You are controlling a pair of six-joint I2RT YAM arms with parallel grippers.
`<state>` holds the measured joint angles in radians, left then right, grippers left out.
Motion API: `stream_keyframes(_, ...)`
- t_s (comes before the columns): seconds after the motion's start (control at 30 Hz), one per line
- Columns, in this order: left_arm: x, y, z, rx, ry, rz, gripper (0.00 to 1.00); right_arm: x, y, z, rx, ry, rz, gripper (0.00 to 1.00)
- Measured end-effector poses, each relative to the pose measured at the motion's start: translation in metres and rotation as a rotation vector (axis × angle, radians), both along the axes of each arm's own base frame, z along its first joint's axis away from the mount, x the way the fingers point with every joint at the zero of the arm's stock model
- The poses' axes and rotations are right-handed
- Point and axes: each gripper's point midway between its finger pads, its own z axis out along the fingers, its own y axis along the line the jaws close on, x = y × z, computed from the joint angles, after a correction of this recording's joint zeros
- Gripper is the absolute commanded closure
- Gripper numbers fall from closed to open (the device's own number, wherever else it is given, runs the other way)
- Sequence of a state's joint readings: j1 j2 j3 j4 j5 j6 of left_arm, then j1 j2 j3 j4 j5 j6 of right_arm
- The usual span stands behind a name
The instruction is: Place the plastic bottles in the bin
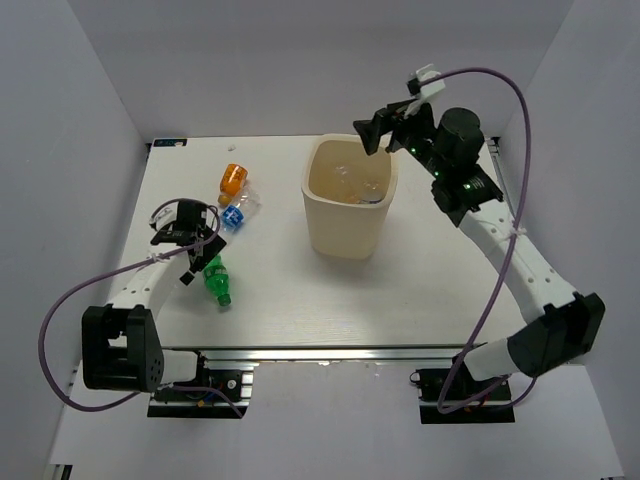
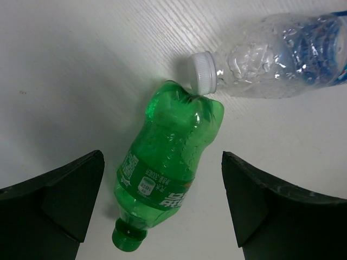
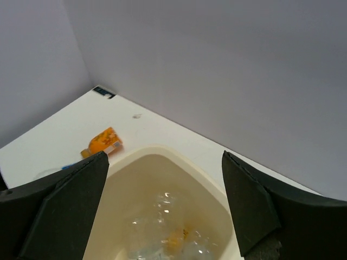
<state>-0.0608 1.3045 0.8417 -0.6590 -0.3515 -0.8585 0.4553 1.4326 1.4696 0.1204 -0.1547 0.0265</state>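
The green bottle already lies between my open fingers, so I will bring my left gripper down onto the bottle's middle by the label next and close it.
A green bottle (image 1: 217, 282) lies on its side on the white table at the left; in the left wrist view it (image 2: 168, 162) lies between my fingers and below them. My left gripper (image 1: 197, 255) (image 2: 162, 158) is open and hovers over it. A clear bottle with a blue label (image 1: 238, 212) (image 2: 282, 54) touches the green one's base with its white cap. An orange bottle (image 1: 232, 180) (image 3: 103, 142) lies farther back. The cream bin (image 1: 345, 235) (image 3: 181, 156) holds several clear bottles (image 3: 168, 227). My right gripper (image 1: 372, 135) (image 3: 162, 160) is open and empty above the bin's far rim.
White walls close in the table at the left, back and right. The right arm (image 1: 520, 250) reaches over the table's right side. A small dark tag (image 3: 103, 92) lies in the far left corner.
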Motion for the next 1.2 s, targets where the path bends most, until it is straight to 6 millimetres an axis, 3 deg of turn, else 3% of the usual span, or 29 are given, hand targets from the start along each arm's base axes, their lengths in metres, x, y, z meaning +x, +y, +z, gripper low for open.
stream_keyframes(0.1,-0.001,-0.004,-0.013,-0.018,0.026,-0.01,0.02,-0.009,-0.039,0.005,0.042,0.002,-0.117,0.11)
stream_keyframes(0.2,0.0,-0.007,-0.025,-0.033,0.041,-0.014,0.05,-0.014,-0.088,-0.007,0.089,0.031,-0.25,0.11)
stream_keyframes(0.27,-0.001,-0.008,-0.033,-0.04,0.059,-0.009,0.11,-0.016,-0.121,-0.025,0.123,0.073,-0.34,0.11)
stream_keyframes(0.33,-0.002,-0.009,-0.038,-0.047,0.072,-0.003,0.24,-0.016,-0.152,-0.052,0.153,0.133,-0.429,0.11)
stream_keyframes(0.37,-0.002,-0.009,-0.039,-0.047,0.075,-0.001,0.36,-0.016,-0.164,-0.067,0.167,0.17,-0.461,0.11)
stream_keyframes(0.4,-0.001,-0.009,-0.04,-0.048,0.075,0.0,0.36,-0.017,-0.175,-0.086,0.18,0.218,-0.496,0.11)
stream_keyframes(0.47,0.001,-0.009,-0.04,-0.049,0.066,0.007,0.46,-0.017,-0.192,-0.115,0.201,0.286,-0.543,0.11)
stream_keyframes(0.5,0.002,-0.009,-0.039,-0.048,0.063,0.006,0.56,-0.019,-0.198,-0.128,0.21,0.319,-0.561,0.11)
stream_keyframes(0.57,0.001,-0.008,-0.039,-0.046,0.064,0.011,0.63,-0.022,-0.213,-0.152,0.226,0.384,-0.608,0.11)
stream_keyframes(0.63,-0.002,-0.006,-0.038,-0.036,0.078,0.016,0.69,-0.025,-0.226,-0.166,0.248,0.43,-0.651,0.11)
stream_keyframes(0.73,-0.009,-0.003,-0.027,-0.022,0.078,0.022,0.73,-0.025,-0.239,-0.17,0.285,0.448,-0.694,0.11)
stream_keyframes(0.8,-0.005,-0.001,-0.005,-0.016,0.021,0.024,0.8,-0.026,-0.243,-0.174,0.3,0.459,-0.706,0.11)
stream_keyframes(0.87,0.009,0.0,0.031,-0.011,-0.098,0.02,0.84,-0.028,-0.246,-0.18,0.306,0.473,-0.715,0.11)
stream_keyframes(1.03,0.056,-0.006,0.158,-0.028,-0.516,-0.033,0.86,-0.028,-0.248,-0.184,0.315,0.488,-0.722,0.11)
stream_keyframes(1.13,0.084,-0.027,0.228,-0.084,-0.736,-0.132,0.87,-0.028,-0.248,-0.184,0.315,0.489,-0.723,0.11)
stream_keyframes(1.2,0.1,-0.051,0.261,-0.112,-0.823,-0.225,0.88,-0.029,-0.249,-0.183,0.317,0.485,-0.724,0.11)
